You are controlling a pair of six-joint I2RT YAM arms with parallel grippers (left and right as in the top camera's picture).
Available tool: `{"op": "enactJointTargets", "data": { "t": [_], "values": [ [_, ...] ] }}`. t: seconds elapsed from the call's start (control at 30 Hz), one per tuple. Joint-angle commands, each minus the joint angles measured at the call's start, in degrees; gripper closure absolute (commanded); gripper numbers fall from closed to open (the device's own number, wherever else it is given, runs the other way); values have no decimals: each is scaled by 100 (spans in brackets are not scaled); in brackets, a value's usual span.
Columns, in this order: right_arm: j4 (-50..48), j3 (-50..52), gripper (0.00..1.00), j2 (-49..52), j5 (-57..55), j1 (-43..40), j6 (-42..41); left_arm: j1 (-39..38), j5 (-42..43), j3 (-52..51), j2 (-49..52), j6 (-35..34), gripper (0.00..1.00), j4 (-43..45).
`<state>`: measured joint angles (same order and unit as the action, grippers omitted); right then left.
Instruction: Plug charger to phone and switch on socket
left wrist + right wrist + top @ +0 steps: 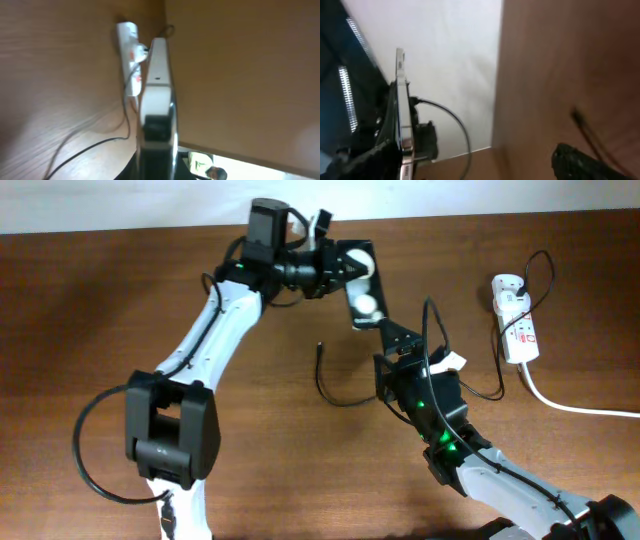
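Note:
Next, my right gripper will turn its fingers down and lower toward the left in the overhead view onto the plug tip, since the plug tip lies loose on the table.
My left gripper is shut on the phone, a black slab with two white round spots, and holds it above the table at the top centre. In the left wrist view the phone shows edge-on, running out of my jaws. My right gripper is open, just below the phone's lower end. In the right wrist view the phone's edge lies by my left finger, and my jaws are wide apart. The charger cable's plug tip lies loose on the table. The white socket strip lies at the right.
The thin black cable loops across the table, passes behind my right arm and runs to the white adapter. A thick white cord leaves the strip to the right. The strip also shows in the left wrist view.

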<state>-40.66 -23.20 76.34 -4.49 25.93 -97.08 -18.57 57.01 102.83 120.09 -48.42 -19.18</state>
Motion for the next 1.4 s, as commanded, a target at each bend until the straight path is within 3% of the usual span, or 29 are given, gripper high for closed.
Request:
{"op": "enactJointTargets", "data": {
  "t": [0.0,0.07,0.17,0.27,0.37,0.47,0.57,0.77,0.83,0.93,1.03,1.2,1.37],
  "values": [
    [892,4,1,22,393,35,59,382,304,83,-184,616,100,-509],
    [1366,4,1,22,907,35,284,651,372,83,-184,1091,100,-935],
    [1497,4,1,20,1908,31,2098,1121,916,83,-184,1604,100,-1202],
    [1495,2,1,4,2662,31,3314,1740,1480,83,-184,1729,100,-1226],
    [1589,-85,2,-87,2942,31,3884,2192,1770,83,-184,1749,100,-1314],
    [3375,-949,2,-87,2916,31,4760,2356,1888,83,-184,2166,100,-1639],
    [6317,-2586,1,-85,1665,31,5930,2483,1886,83,-184,2522,100,-1803],
    [7615,-3864,1,385,1252,33,6225,3101,1888,83,-184,2579,100,-1991],
    [8115,-4710,1,999,1309,37,6430,3167,1884,83,-184,2931,100,-2273],
    [9394,-6763,1,2638,1373,79,6944,3244,1867,83,-184,3145,100,-2531],
    [9431,-7477,1,3493,1480,275,7007,3351,1869,83,-184,3143,100,-2610],
    [8699,-7434,1,4048,1445,382,6631,3742,1867,83,-184,3145,100,-2682],
    [8544,-7431,30,4708,1434,505,6205,3748,1860,81,-184,3189,100,-2721]
  ]
}}
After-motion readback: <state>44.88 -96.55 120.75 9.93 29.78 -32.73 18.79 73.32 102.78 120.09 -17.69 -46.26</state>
